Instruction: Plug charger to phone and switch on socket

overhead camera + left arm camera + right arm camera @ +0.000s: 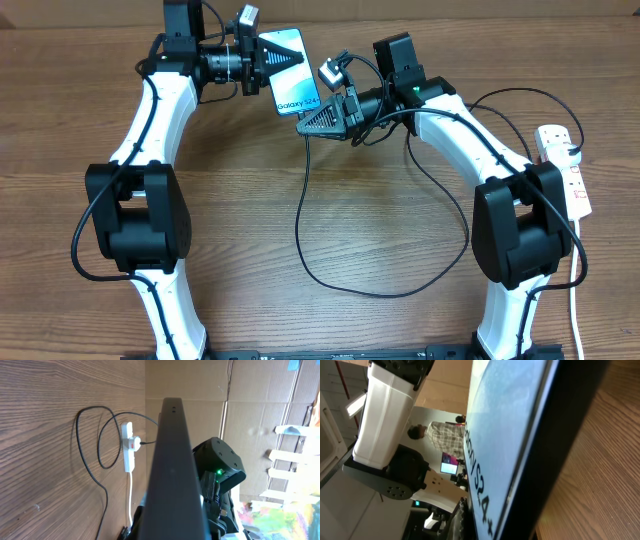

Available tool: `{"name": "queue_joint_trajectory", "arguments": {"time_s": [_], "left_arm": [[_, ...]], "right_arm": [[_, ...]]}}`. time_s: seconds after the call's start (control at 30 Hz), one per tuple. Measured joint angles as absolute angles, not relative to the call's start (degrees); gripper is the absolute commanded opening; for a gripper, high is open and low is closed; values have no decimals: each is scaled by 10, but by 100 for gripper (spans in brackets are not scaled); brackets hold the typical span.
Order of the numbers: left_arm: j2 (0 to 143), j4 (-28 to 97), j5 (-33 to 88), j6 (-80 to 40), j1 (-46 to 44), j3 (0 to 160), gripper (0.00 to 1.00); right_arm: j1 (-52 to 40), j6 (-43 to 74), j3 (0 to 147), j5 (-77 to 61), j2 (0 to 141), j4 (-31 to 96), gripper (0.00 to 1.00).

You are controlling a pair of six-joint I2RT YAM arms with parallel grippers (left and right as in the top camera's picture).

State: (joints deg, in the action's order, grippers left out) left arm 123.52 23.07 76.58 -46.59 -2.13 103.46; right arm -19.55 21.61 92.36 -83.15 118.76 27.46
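Note:
The phone [292,82] will next go back and down onto the bare table in my left gripper, which will release it there. Clear table lies below the gripper and back toward the base.
My left gripper [272,58] is shut on the phone [292,82] and holds it above the table at the back, its light-blue screen facing up. The phone's dark edge fills the left wrist view [175,470], and its screen fills the right wrist view [505,435]. My right gripper [308,124] sits at the phone's near end, shut on the end of the charger [300,240]. The connector tip is hidden. The black cable loops across the table to the socket [568,170] at the right edge. The socket also shows in the left wrist view [128,447].
The socket's white cord [577,300] runs down the right edge toward the front. Both arm bases stand at the front of the wooden table [240,230]. Cardboard [250,395] stands beyond the table's far edge.

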Motion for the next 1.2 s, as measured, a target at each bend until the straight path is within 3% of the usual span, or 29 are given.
{"name": "queue_joint_trajectory", "arguments": {"time_s": [0.57, 0.6, 0.67, 0.7, 1.2], "left_arm": [[1235, 223, 778, -466, -18, 1036, 4], [1235, 222, 778, -466, -18, 1036, 4], [1235, 222, 778, -463, -17, 1036, 4], [1235, 222, 776, -460, -17, 1036, 4], [1235, 227, 856, -356, -43, 1034, 4]], "right_arm": [[-199, 313, 914, -842, 1188, 176, 4], [-199, 314, 914, -842, 1188, 175, 13], [-199, 320, 914, -846, 1188, 172, 80], [-199, 320, 914, -849, 1188, 169, 100], [-183, 317, 917, -816, 1188, 152, 100]]}}
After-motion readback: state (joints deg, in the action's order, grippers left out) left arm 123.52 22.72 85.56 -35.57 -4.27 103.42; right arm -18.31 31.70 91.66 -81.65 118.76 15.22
